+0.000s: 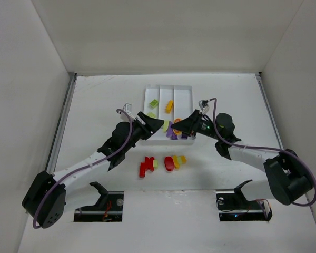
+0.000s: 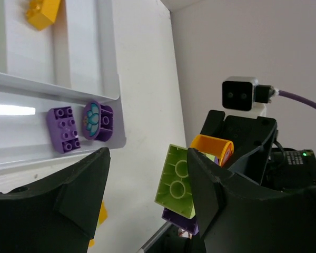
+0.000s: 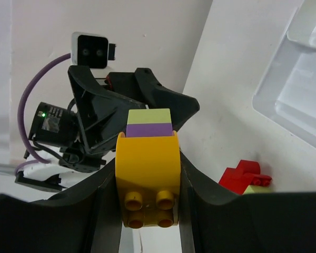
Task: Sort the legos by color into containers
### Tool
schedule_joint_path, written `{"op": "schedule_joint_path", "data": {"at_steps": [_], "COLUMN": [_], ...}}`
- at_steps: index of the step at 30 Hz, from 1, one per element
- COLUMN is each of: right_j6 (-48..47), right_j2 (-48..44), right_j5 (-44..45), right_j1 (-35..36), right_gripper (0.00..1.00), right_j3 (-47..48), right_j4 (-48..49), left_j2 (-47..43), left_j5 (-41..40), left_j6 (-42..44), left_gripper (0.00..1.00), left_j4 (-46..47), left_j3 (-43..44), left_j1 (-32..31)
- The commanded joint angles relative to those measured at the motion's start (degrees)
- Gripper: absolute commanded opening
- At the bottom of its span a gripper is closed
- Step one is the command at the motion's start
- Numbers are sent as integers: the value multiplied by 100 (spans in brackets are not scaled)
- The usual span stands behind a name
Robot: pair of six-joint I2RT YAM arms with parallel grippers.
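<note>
My right gripper will next move outward over the yellow-orange brick in the tray's middle long section, and then it will turn its fingers down and open them.
My right gripper [image 3: 147, 158] is shut on a yellow-orange brick [image 3: 147, 176]. A purple brick [image 3: 147, 130] and a light green brick [image 3: 148, 115] are stacked on its far end. My left gripper [image 2: 147, 155] is open around that stack, with the green brick [image 2: 181, 182] against its right finger [image 2: 226, 211]. Both grippers meet over the near end of the white tray [image 1: 147, 100]: the left gripper [image 1: 159, 125] and the right gripper [image 1: 183, 124]. The tray holds green [image 1: 154, 103] and yellow-orange [image 1: 169, 106] bricks, with purple pieces [image 2: 63, 129] in its crosswise section.
Loose legos lie on the table in front of the tray: red bricks [image 1: 145, 166], a red oval piece [image 1: 169, 163], a yellow piece [image 1: 179, 159] and a small light green one [image 1: 155, 163]. White walls enclose the table.
</note>
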Motion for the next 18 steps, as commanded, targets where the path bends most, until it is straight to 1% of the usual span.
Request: {"op": "schedule_joint_path", "data": {"at_steps": [1, 12, 18], "right_j6": [290, 677, 589], "right_j2": [116, 512, 740], "right_j5": [-374, -515, -409], "right_j1": [-65, -303, -268], "right_gripper": [37, 37, 36], "right_j3": [-92, -233, -259], "right_j4": [787, 1508, 1491], "left_j2": [36, -61, -122], "left_j5": [489, 524, 498], "left_j6": [-314, -376, -262], "left_gripper": [58, 58, 57], "left_j4": [1294, 1647, 1542], "left_j3": [-12, -275, -433], "left_j1": [-46, 51, 86]}}
